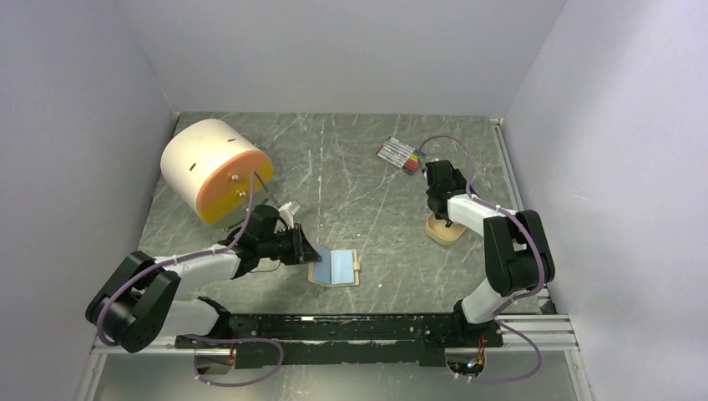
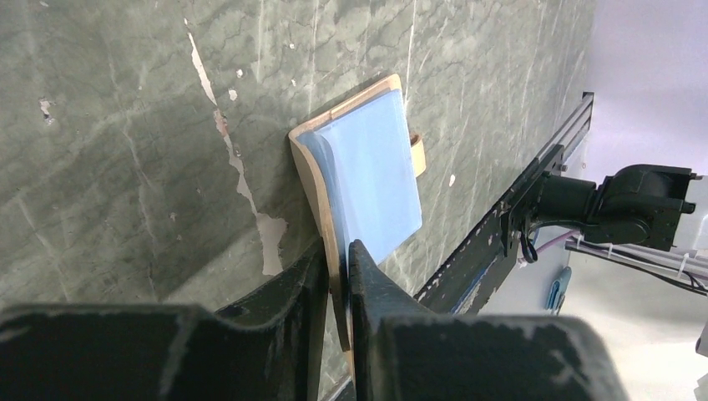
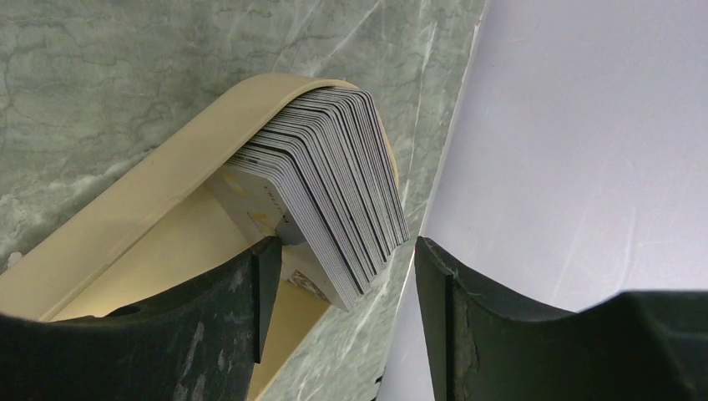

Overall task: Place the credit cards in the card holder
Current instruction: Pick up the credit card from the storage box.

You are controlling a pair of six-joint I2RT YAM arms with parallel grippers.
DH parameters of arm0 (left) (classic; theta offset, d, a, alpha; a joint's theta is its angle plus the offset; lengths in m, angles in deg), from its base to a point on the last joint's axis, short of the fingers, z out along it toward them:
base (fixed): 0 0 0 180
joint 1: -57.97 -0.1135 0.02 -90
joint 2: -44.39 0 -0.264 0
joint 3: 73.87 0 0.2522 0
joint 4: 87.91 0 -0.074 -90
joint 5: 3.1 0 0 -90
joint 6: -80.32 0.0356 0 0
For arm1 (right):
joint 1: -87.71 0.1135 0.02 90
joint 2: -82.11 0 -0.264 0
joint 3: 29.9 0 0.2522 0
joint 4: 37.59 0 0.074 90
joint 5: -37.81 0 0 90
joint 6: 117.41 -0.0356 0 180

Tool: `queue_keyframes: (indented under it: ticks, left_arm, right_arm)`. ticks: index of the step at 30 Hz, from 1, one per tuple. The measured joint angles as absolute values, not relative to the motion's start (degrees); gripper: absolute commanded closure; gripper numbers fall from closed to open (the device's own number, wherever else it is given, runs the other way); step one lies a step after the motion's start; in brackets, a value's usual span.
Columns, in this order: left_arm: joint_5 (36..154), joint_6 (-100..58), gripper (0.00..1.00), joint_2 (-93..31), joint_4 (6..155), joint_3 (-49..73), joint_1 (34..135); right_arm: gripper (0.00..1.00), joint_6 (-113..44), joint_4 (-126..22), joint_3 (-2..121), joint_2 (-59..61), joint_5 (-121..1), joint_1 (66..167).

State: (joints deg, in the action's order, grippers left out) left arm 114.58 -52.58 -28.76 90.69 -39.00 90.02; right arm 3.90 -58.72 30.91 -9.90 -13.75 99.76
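Note:
My right gripper stays low over the tan tray next, then narrows its fingers onto the stack's outermost card.
The card holder (image 1: pixel 336 269) lies open on the table, tan cover down and pale blue sleeves (image 2: pixel 371 171) facing up. My left gripper (image 1: pixel 302 249) is shut on the edge of its tan cover (image 2: pixel 338 259), one finger on each side of the flap. The credit cards (image 3: pixel 330 180), a thick grey-white stack, stand on edge and lean against one end of a tan tray (image 3: pixel 125 213). My right gripper (image 3: pixel 344 246) hangs open over that tray (image 1: pixel 442 231), its fingers on either side of the stack's near end, with a gap on the right side.
A bundle of coloured marker pens (image 1: pixel 399 154) lies at the back, beyond the right arm. A big white and orange drum (image 1: pixel 213 167) lies at the back left. Grey walls close in both sides, and the right wall stands close to the tray.

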Motion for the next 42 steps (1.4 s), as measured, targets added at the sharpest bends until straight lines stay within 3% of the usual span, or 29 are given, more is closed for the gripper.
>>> queue_keyframes:
  ticks: [7,16,33,38,42]
  left_arm:
    - [114.6,-52.5,0.73,-28.9,90.6,-39.0,90.0]
    - [114.1,-52.5,0.75,-28.0,89.9,-39.1,90.0]
    - [113.9,-52.6,0.76,-24.8,89.3,-40.8,90.0]
    - [113.7,-52.6,0.76,-24.1,89.2,-40.8,90.0]
    - [113.6,-52.6,0.77,-24.0,88.9,-40.8,90.0]
  right_arm:
    - [0.37,4.6,-58.1,30.9,-10.7,-13.7,99.8]
    - [0.42,4.8,-57.2,30.9,-11.8,-12.9,99.7]
    - [0.63,4.9,-57.1,31.0,-11.6,-13.3,99.1]
    - [0.74,4.8,-57.3,31.0,-11.3,-13.7,99.1]
    - [0.76,4.7,-57.8,31.1,-11.1,-13.9,99.1]
